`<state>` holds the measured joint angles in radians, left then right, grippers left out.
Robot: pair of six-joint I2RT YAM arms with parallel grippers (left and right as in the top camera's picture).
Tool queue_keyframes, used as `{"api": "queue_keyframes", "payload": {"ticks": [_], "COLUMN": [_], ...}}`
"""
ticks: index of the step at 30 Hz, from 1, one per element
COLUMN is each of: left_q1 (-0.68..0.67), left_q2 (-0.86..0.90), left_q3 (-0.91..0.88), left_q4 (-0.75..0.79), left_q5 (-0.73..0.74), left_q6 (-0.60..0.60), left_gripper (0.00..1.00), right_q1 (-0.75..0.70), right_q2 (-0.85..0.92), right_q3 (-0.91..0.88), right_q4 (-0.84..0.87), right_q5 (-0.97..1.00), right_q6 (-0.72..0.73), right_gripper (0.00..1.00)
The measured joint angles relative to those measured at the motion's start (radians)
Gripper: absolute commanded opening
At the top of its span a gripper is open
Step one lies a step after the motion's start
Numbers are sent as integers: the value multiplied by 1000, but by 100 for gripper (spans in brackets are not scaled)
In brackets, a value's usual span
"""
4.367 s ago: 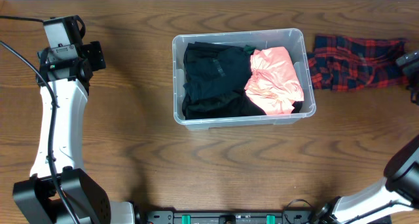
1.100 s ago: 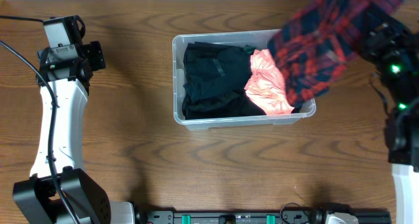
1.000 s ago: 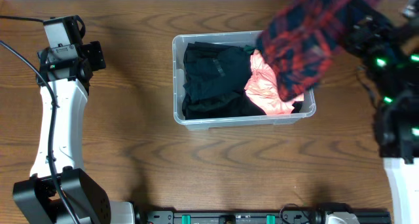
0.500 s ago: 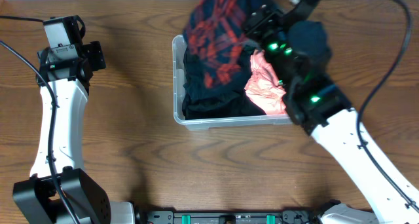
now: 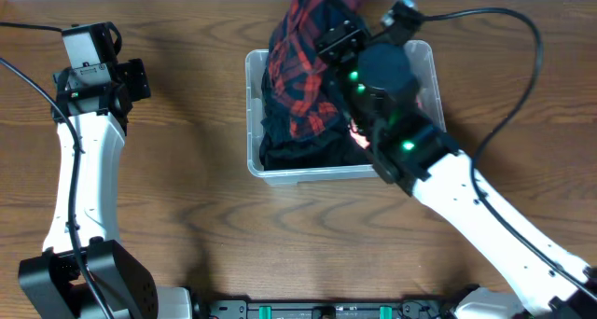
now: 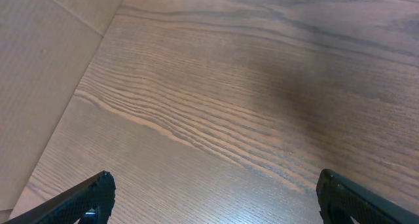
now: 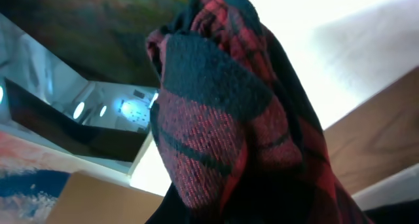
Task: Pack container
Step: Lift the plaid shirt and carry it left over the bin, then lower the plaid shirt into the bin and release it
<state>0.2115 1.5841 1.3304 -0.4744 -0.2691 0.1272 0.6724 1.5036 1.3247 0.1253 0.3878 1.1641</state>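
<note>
The pink garment is below my right gripper and to its right in the overhead view, so I should next lower that gripper back over the pink garment (image 5: 357,136) and let go of the cloth.
The container (image 5: 252,95), a clear plastic tub, stands at the table's middle back with black clothes (image 5: 280,149) in its left half. A red and navy plaid cloth (image 5: 303,72) hangs over that left half, its lower end draped onto the black clothes. My right gripper (image 5: 340,41) is shut on the cloth's top, above the tub's back rim. In the right wrist view the plaid cloth (image 7: 222,132) fills the middle of the frame and hides the fingers. My left gripper (image 6: 213,198) is open wide above bare wood at the far left, with nothing between its fingers (image 6: 98,188).
My right arm (image 5: 448,179) reaches from the lower right across the tub's right half and covers most of what lies there. A sliver of pink garment (image 5: 357,138) shows under it. The left arm (image 5: 84,160) stands along the table's left side.
The right arm has swung left with the plaid cloth, from the table right of the tub to over its left half, and the cloth is now higher. The left arm has not moved.
</note>
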Motion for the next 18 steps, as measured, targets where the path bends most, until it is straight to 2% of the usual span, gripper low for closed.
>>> {"api": "queue_keyframes", "payload": {"ticks": [5, 15, 18], "left_q1": [0, 0, 0], "left_q2": [0, 0, 0], "left_q3": [0, 0, 0], "left_q4": [0, 0, 0], "left_q5": [0, 0, 0], "left_q6": [0, 0, 0], "left_gripper": [98, 98, 98], "right_q1": [4, 8, 8], "right_q2": [58, 63, 63], "right_q3": [0, 0, -1], "right_q4": [27, 13, 70], "right_q5": [-2, -2, -2], "right_q6": [56, 92, 106], "right_gripper": [1, 1, 1]}}
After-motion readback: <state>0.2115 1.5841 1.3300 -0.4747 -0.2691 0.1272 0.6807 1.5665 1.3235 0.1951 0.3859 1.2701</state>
